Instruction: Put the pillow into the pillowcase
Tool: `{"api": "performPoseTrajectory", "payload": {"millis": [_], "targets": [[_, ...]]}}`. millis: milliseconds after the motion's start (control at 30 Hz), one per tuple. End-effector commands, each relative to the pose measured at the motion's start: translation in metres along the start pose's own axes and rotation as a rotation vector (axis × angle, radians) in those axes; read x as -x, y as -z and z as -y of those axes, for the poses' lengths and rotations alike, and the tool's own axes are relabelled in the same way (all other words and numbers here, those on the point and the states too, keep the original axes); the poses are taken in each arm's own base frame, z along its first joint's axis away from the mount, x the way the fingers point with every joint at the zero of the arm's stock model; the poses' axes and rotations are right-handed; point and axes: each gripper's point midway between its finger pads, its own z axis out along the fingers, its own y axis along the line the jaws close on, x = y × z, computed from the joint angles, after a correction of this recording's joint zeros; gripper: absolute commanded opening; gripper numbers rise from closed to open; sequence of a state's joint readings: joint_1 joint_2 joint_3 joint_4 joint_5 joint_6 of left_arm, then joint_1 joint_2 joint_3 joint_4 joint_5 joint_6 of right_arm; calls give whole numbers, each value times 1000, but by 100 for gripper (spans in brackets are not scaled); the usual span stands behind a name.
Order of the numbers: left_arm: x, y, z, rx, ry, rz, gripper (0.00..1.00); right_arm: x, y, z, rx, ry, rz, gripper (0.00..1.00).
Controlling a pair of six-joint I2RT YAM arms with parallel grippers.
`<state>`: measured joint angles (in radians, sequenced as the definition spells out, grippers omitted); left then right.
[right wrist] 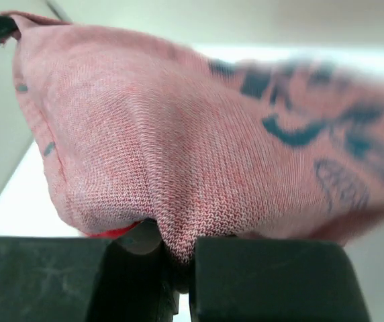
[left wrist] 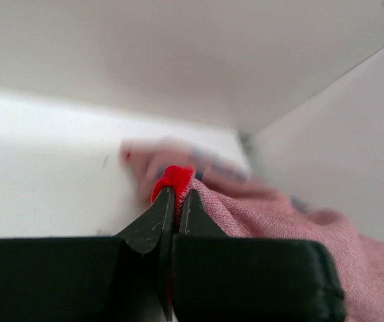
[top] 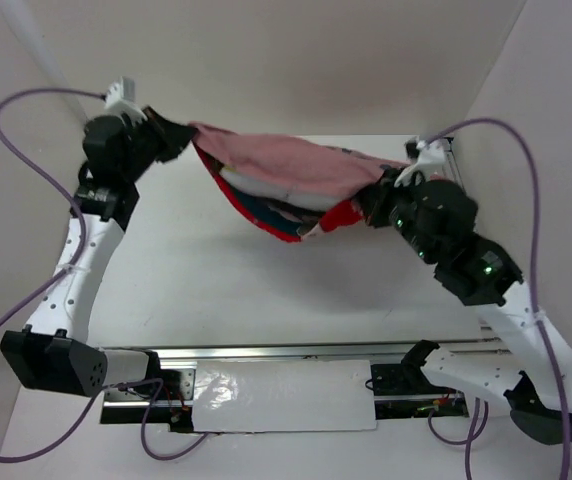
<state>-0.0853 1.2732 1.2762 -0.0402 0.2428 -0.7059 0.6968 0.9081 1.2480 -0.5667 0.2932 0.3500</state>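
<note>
The right gripper rises up and outward toward the back panel [top: 381, 60] next, then releases the pinched pink cloth, because the pillowcase [top: 291, 170] still sags between both grippers.
The pillowcase [top: 291, 170] hangs stretched in the air between both grippers, faded pink reverse up, red printed side sagging below. My left gripper [top: 178, 135] is shut on its far-left corner; the red hem [left wrist: 173, 178] shows pinched between the closed fingers. My right gripper [top: 378, 195] is shut on the right end; in the right wrist view pink cloth with dark marks [right wrist: 199, 154] is pinched between the jaws. A pale strip inside the sagging mouth [top: 256, 190] may be the pillow; I cannot tell for sure.
The white table [top: 226, 290] lies under the cloth, walled by white panels at the back and both sides. A metal rail with a white plastic sheet [top: 276, 395] runs along the near edge between the arm bases. Purple cables loop beside both arms.
</note>
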Motion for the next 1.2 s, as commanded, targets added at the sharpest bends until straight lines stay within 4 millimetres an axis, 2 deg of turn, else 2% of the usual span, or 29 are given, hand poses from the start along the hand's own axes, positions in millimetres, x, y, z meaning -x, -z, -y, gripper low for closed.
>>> {"api": "performPoseTrajectory", "payload": {"millis": [0, 33, 67, 100, 133, 167, 200, 267, 300, 333, 367, 400, 433, 500, 533, 567, 600, 633, 700, 733, 767, 800, 833, 900, 933, 967, 1033, 1100, 1167], "targets": [[102, 17, 57, -27, -44, 211, 0, 156, 41, -28, 36, 41, 397, 0], [120, 17, 57, 18, -48, 246, 0, 177, 48, -27, 14, 56, 437, 0], [148, 31, 76, 23, -61, 286, 0, 192, 40, -21, -63, 89, 459, 0], [161, 32, 75, 49, -72, 306, 0, 202, 43, -20, -87, 109, 461, 0], [163, 18, 64, 84, -65, 289, 0, 234, 66, -24, -78, 106, 521, 0], [173, 21, 59, 106, -64, 300, 0, 236, 63, -25, -87, 132, 498, 0], [180, 25, 62, 103, -66, 303, 0, 219, 40, -30, -87, 190, 399, 0], [174, 20, 55, 98, -65, 275, 0, 211, 33, -33, -74, 209, 361, 0], [164, 12, 42, 110, -60, 256, 0, 193, 19, -34, -67, 227, 322, 1], [153, 8, 35, 114, -55, 231, 0, 197, 23, -41, -15, 230, 356, 8], [156, 9, 31, 123, -55, 237, 0, 189, 17, -40, -20, 239, 333, 6], [158, 10, 29, 135, -45, 248, 0, 199, 21, -43, -10, 221, 380, 0], [167, 16, 25, 161, -43, 270, 0, 198, 20, -48, 20, 226, 376, 0], [186, 35, 23, 197, -59, 321, 0, 227, 42, -60, 74, 217, 454, 0], [208, 55, 41, 180, -83, 385, 0, 228, 40, -75, 145, 243, 445, 0], [218, 68, 51, 175, -100, 418, 0, 244, 55, -85, 200, 252, 492, 0], [224, 78, 54, 197, -124, 440, 0, 245, 56, -94, 242, 262, 491, 0], [241, 103, 74, 180, -144, 509, 0, 248, 69, -108, 335, 295, 505, 0], [255, 129, 81, 207, -161, 580, 0, 263, 88, -119, 396, 295, 569, 0], [258, 141, 86, 211, -174, 605, 0, 279, 115, -123, 442, 287, 660, 0], [262, 155, 91, 215, -173, 636, 0, 282, 121, -122, 446, 282, 688, 0], [269, 182, 98, 237, -180, 703, 0, 287, 134, -121, 460, 251, 724, 0], [274, 197, 102, 249, -195, 742, 0, 295, 165, -116, 481, 243, 788, 0], [281, 227, 110, 271, -203, 814, 0, 300, 184, -114, 505, 198, 832, 0], [288, 255, 119, 282, -204, 888, 0, 297, 196, -124, 579, 216, 831, 0], [292, 269, 124, 285, -209, 930, 0, 290, 202, -126, 612, 238, 795, 0], [300, 293, 132, 299, -213, 1000, 0, 298, 231, -132, 685, 228, 829, 0], [308, 329, 151, 272, -233, 1097, 0, 306, 238, -132, 686, 220, 861, 0], [312, 341, 160, 256, -253, 1131, 0, 319, 248, -120, 611, 208, 927, 0]]}}
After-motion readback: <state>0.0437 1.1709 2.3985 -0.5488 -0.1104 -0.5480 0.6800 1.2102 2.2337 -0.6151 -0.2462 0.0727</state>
